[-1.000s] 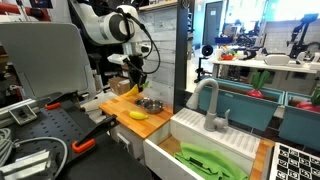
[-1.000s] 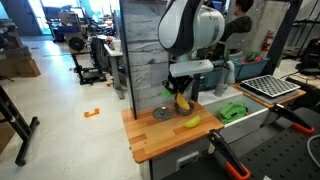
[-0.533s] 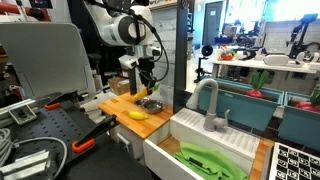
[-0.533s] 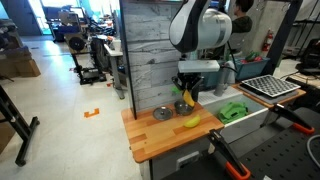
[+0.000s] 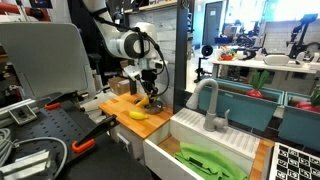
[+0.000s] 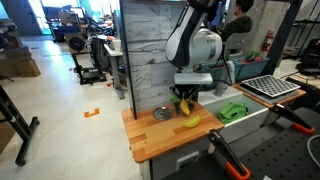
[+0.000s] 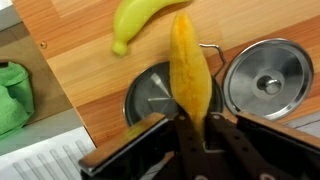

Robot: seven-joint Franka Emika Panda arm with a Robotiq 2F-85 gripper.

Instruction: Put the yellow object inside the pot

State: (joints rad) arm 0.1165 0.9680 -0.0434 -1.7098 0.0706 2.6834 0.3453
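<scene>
The slim yellow object already hangs over the pot's dark opening (image 5: 154, 104) (image 7: 152, 94), which is right below. I next need to lower my gripper's fingers toward that opening and let go of the object.
My gripper (image 7: 200, 122) is shut on the slim, slightly curved yellow object (image 7: 190, 65), which points away from the jaws and hangs over the pot. The pot (image 7: 150, 95) is small, round, of shiny metal and dark inside; it sits on the wooden counter (image 7: 90, 70) directly under the object's tip. I cannot tell whether the tip touches the pot. In both exterior views the gripper (image 5: 150, 97) (image 6: 184, 102) is low over the counter and hides only part of the pot (image 5: 153, 105).
A shorter, plumper yellow piece (image 7: 140, 18) (image 5: 138, 114) (image 6: 190, 121) lies on the counter beside the pot. The pot's lid (image 7: 265, 80) (image 6: 162, 114) lies flat next to it. A white sink (image 5: 200, 140) with a faucet (image 5: 210, 105) and a green item (image 5: 210, 160) adjoins the counter.
The gripper, holding the yellow object throughout, has moved across the counter to above the pot and come down lower over it.
</scene>
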